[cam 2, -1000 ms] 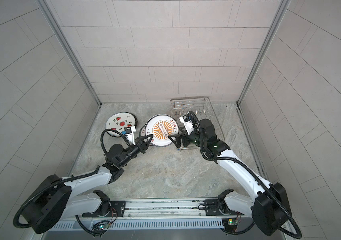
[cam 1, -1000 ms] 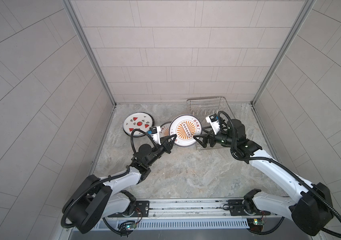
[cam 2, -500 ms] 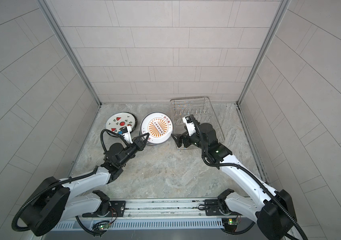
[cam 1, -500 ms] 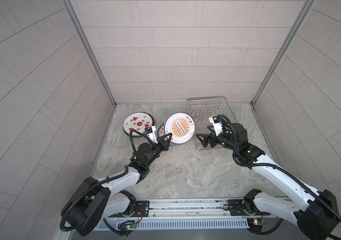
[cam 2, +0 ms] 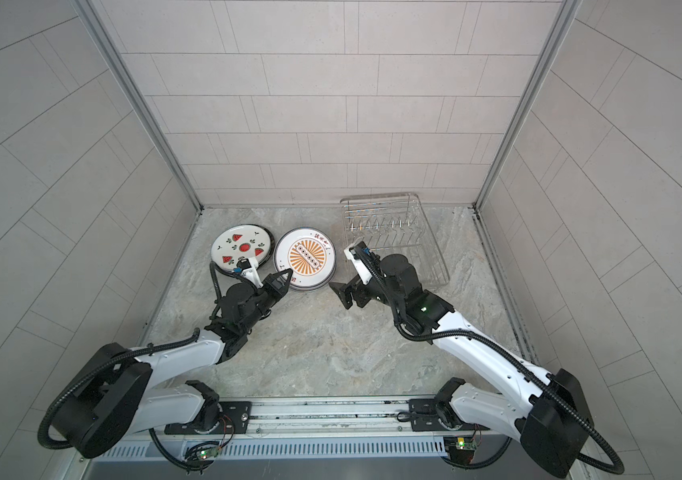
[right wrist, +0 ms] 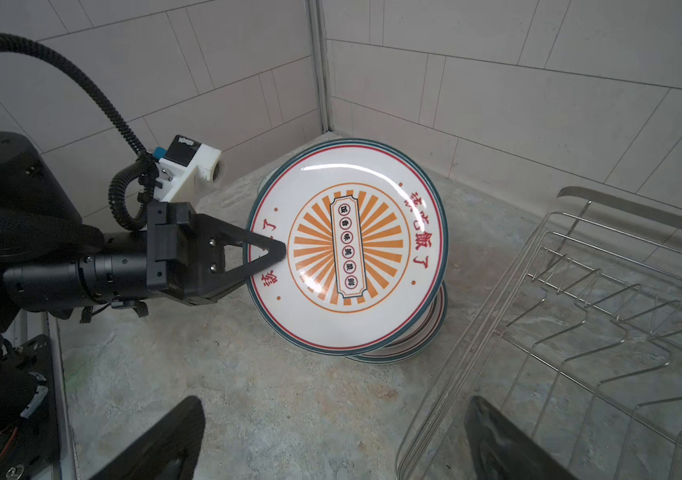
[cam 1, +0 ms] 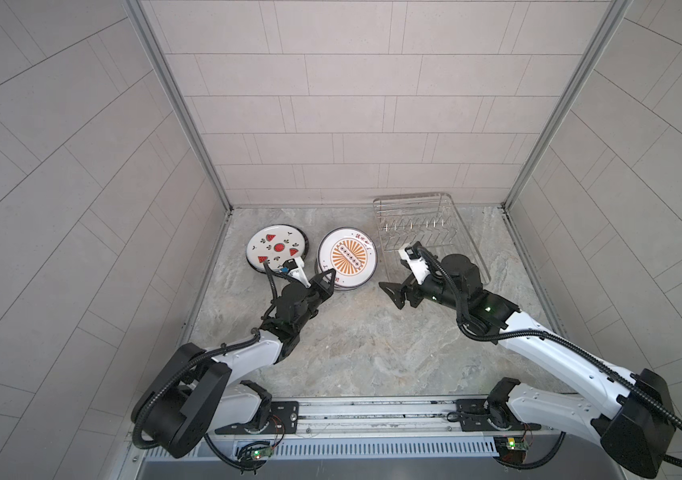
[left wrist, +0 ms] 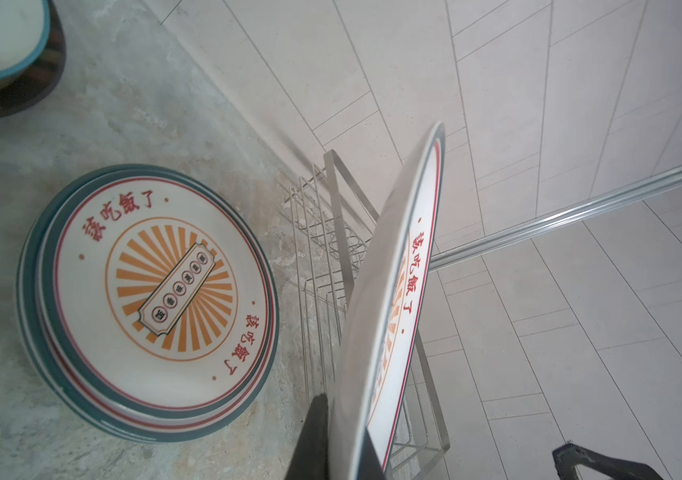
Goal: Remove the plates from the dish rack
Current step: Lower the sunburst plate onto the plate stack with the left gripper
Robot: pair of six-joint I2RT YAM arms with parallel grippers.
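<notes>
My left gripper moves down next until the held plate meets the flat stack [left wrist: 169,289], then releases the plate's rim, since like plates already lie piled below it.
My left gripper [cam 1: 328,277] is shut on the rim of a white plate with an orange sunburst print [cam 1: 347,259]. It holds the plate tilted, just above a flat stack of like plates [left wrist: 152,286] on the floor. In the right wrist view the held plate [right wrist: 347,249] hides most of that stack [right wrist: 414,349]. A watermelon plate [cam 1: 277,249] lies flat at the back left. The silver wire dish rack [cam 1: 426,232] stands at the back right, and no plate shows in it. My right gripper [cam 1: 393,293] hangs open and holds nothing, by the rack's front left corner.
Tiled walls close in the left, back and right of the marbled floor [cam 1: 372,340]. A dark-rimmed plate [left wrist: 46,79] lies under the watermelon plate. The arm bases sit on a rail [cam 1: 372,415] at the front edge.
The left gripper has carried the sunburst plate leftward, away from the rack, to above the stack. The right gripper, open throughout, has drawn back a little toward the front.
</notes>
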